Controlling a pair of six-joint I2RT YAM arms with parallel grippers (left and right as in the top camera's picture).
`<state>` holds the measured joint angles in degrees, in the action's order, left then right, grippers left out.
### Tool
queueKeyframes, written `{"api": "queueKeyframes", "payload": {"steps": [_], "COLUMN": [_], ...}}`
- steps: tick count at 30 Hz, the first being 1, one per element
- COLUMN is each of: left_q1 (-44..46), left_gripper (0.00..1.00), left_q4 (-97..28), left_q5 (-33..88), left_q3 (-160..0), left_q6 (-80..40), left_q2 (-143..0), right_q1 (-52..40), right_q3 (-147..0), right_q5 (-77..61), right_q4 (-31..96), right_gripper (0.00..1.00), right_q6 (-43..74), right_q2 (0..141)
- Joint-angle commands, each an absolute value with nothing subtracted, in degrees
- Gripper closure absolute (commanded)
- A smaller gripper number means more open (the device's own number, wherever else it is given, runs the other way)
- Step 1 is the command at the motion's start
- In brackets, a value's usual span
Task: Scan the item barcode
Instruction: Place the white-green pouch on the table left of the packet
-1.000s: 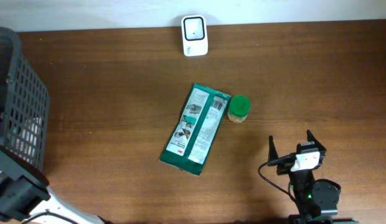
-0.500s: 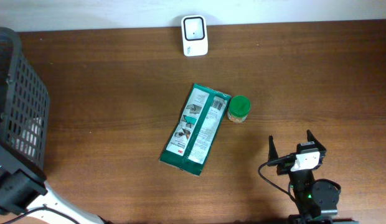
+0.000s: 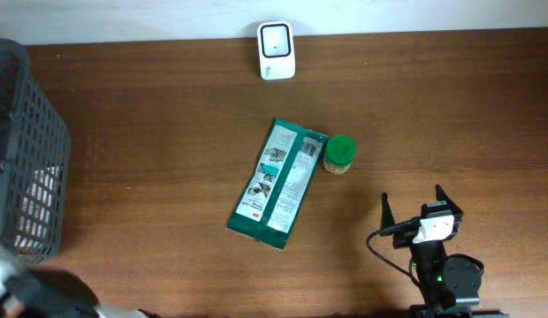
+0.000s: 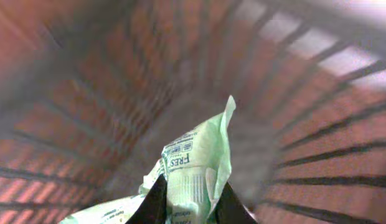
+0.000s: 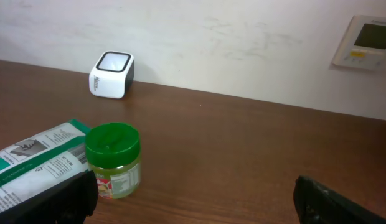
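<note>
My left gripper should next rise above the basket, cross to the right in the overhead view, then lower and release on the bare tabletop (image 3: pixel 223 183) beside the dark green packet.
In the left wrist view, my left gripper (image 4: pixel 188 200) is inside the dark basket (image 4: pixel 87 93), shut on a crumpled light green packet (image 4: pixel 202 155). Barcode lines show on the packet between the fingers, and the view is motion-blurred. In the overhead view only a blur of the left arm (image 3: pixel 22 296) shows at the lower left. The white scanner (image 3: pixel 276 50) stands at the far edge of the table, also in the right wrist view as the scanner (image 5: pixel 111 74). My right gripper (image 3: pixel 414 210) rests open near the front edge, empty, with its jaws wide apart (image 5: pixel 196 205).
The grey mesh basket (image 3: pixel 26 150) stands at the left edge of the table. A dark green flat packet (image 3: pixel 278 181) lies mid-table with a green-lidded jar (image 3: pixel 339 155) touching its right side. The jar (image 5: pixel 113 160) is ahead and left of my right gripper.
My left gripper has closed on the light green packet in the basket. The left arm has shifted and blurred at the lower left of the overhead view. The right arm has not moved.
</note>
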<state>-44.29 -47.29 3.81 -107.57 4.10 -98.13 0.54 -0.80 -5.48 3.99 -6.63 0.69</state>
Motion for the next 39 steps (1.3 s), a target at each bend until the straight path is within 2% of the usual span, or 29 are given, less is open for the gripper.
{"api": "queueKeyframes", "payload": {"steps": [1, 4, 7, 12, 15, 20, 21, 22, 23, 25, 29, 32, 33, 36, 39], "left_q1": [-41.54, -30.28, -17.41, -3.22, 2.13, 8.80, 9.50, 10.31, 10.83, 11.92, 11.77, 8.34, 7.09, -1.72, -14.68], "left_gripper": [1.00, 1.00, 1.00, 1.00, 1.00, 1.00, 0.97, 0.84, 0.76, 0.19, 0.10, 0.08, 0.02, 0.01, 0.01], "left_q4": [-49.56, -59.11, -64.95, -65.71, -65.19, -63.07, -62.41, -61.67, -61.08, -59.29, -62.89, -70.70, -72.55, -81.08, -84.82], "left_q5": [18.35, 18.85, 16.56, 13.08, 8.27, 8.05, 8.05, 8.08, 8.10, 8.12, 7.79, 2.63, 1.06, -6.39, -7.77], "left_q3": [-108.84, -108.79, -106.76, -98.61, -93.71, -91.48, -91.48, -91.48, -91.48, -92.07, -102.65, -119.59, -123.37, -138.28, -141.91], "left_q6": [0.14, 0.19, -1.32, -6.81, -11.29, -14.17, -14.17, -14.17, -14.17, -14.31, -8.84, -7.38, -7.38, -7.18, -7.27], "left_q2": [-87.02, -83.81, -87.33, -96.71, -103.07, -114.72, -115.79, -116.62, -117.01, -116.90, -115.85, -112.38, -111.48, -107.31, -104.12], "right_q1": [0.34, 0.34, 0.34, 0.34, 0.34, 0.34, 0.34, 0.34, 0.34, 0.34, 0.34, 0.34, 0.34, 0.34, 0.34], "right_q3": [-0.32, -0.32, -0.32, -0.32, -0.32, -0.32, -0.32, -0.32, -0.32, -0.32, -0.32, -0.32, -0.32, -0.32, -0.32], "right_q5": [-5.56, -5.56, -5.54, -5.54, -5.56, -5.54, -5.56, -5.54, -5.54, -5.54, -5.56, -5.56, -5.54, -5.54, -5.54], "right_q4": [4.05, 4.05, 4.05, 4.05, 4.05, 4.05, 4.05, 4.05, 4.05, 4.05, 4.05, 4.05, 4.05, 4.05, 4.05], "right_gripper": [0.02, 0.02, 0.02, 0.02, 0.02, 0.02, 0.02, 0.02, 0.02, 0.02, 0.02, 0.02, 0.02, 0.02, 0.02], "right_q6": [-6.63, -6.63, -6.63, -6.63, -6.63, -6.63, -6.63, -6.63, -6.63, -6.63, -6.63, -6.63, -6.63, -6.63, -6.63], "right_q2": [0.36, 0.36, 0.36, 0.36, 0.36, 0.36, 0.36, 0.36, 0.36, 0.36, 0.36, 0.36, 0.36, 0.36, 0.36]}}
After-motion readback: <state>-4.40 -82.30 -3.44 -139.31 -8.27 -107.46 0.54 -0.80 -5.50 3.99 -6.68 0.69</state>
